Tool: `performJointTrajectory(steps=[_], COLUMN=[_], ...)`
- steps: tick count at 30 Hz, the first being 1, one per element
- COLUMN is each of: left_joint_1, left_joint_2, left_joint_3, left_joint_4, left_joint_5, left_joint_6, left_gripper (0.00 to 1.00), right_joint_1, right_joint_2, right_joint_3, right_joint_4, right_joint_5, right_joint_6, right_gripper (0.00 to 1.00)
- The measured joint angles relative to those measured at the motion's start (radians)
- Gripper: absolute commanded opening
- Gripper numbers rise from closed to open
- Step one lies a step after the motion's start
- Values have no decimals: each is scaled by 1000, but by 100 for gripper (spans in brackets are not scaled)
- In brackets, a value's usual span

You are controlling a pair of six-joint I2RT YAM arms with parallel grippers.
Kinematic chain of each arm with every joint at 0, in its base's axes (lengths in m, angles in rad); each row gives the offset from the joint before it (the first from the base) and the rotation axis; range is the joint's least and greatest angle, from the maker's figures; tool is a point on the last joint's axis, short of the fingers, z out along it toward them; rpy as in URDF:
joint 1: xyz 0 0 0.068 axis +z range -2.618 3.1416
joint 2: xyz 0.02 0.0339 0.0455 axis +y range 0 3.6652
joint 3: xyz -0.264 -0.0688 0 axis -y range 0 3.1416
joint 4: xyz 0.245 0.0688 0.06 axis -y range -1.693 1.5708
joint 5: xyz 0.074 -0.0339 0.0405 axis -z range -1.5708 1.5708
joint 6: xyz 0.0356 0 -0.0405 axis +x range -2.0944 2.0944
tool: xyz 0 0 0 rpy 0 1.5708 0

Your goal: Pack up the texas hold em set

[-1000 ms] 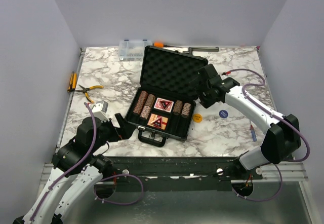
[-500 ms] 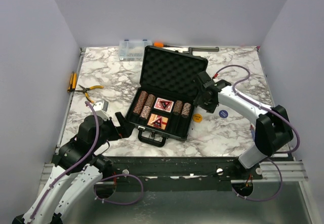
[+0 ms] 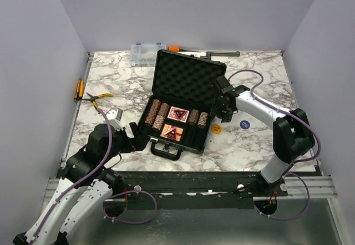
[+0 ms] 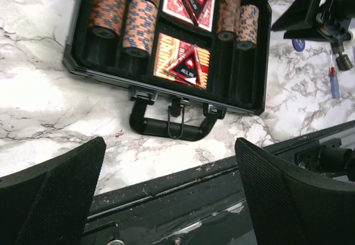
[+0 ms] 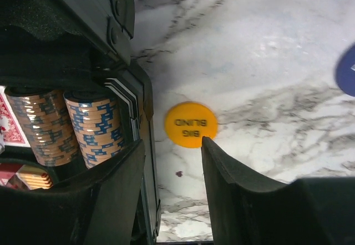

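I will next move my left gripper over the case (image 3: 188,78) to the right in the top view and lower it onto the yellow token (image 3: 216,129), because the token is still outside the case.
The black case (image 3: 188,78) lies open mid-table, foam lid raised, handle (image 4: 172,124) toward me. Brown chip stacks (image 3: 154,115) and red card decks (image 3: 178,113) sit in its slots. A yellow round token (image 5: 190,123) and a blue one (image 3: 244,124) lie on the marble to its right. My right gripper (image 5: 173,142) is open but narrow. It straddles the case's right wall (image 5: 145,145), one finger over the chips, the other beside the yellow token. My left gripper (image 4: 169,142) stands wide open just short of the handle, holding nothing.
A clear organiser box (image 3: 144,55) and a long screwdriver (image 3: 202,52) lie at the back edge. Yellow-handled pliers (image 3: 99,98) and an orange tool (image 3: 78,88) lie at the left. A small screwdriver (image 3: 277,144) rests front right. The table's metal rail (image 4: 183,184) runs under my left gripper.
My right gripper has moved left and down onto the case's right side and its jaws have narrowed. My left gripper has edged slightly toward the case.
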Motion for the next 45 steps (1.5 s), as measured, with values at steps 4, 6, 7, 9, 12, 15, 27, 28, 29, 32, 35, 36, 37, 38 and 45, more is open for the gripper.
performJointTrajectory(steps=[4, 6, 7, 9, 12, 15, 27, 28, 29, 32, 35, 36, 37, 38, 45], left_joint_1=[0, 0, 0, 0, 0, 1, -77, -97, -129, -213, -274, -285, -303, -323, -402], left_joint_2=[46, 69, 75, 77, 78, 84, 453, 489, 538, 676, 826, 861, 921, 979, 1239], left_joint_3=[1, 1, 2, 3, 14, 23, 160, 176, 200, 280, 375, 401, 439, 480, 688], left_joint_4=[13, 16, 18, 21, 26, 46, 161, 173, 190, 242, 282, 290, 298, 304, 304], left_joint_5=[34, 45, 48, 50, 54, 71, 130, 127, 119, 103, 94, 92, 89, 82, 71], left_joint_6=[11, 13, 13, 14, 21, 30, 88, 93, 103, 134, 166, 174, 186, 200, 266], left_gripper=[99, 98, 98, 98, 98, 98, 94, 94, 94, 91, 90, 89, 89, 89, 88], right_joint_1=[5, 15, 22, 37, 61, 79, -24, -42, -62, -94, -94, -94, -93, -93, -93], right_joint_2=[52, 82, 95, 122, 160, 174, 21, -1, -24, -87, -167, -181, -209, -232, -429], right_joint_3=[48, 67, 75, 84, 105, 130, 395, 428, 461, 542, 591, 596, 600, 600, 603], right_joint_4=[32, 84, 115, 180, 240, 231, -67, -93, -119, -195, -270, -281, -296, -304, -333], right_joint_5=[-64, -108, -132, -177, -227, -232, 5, 28, 52, 122, 162, 166, 169, 169, 167], right_joint_6=[-13, -10, -5, 7, 21, 21, -5, -5, -5, -2, 11, 14, 21, 26, 47], right_gripper=[52, 52, 52, 52, 52, 52, 86, 90, 92, 93, 93, 93, 94, 93, 93])
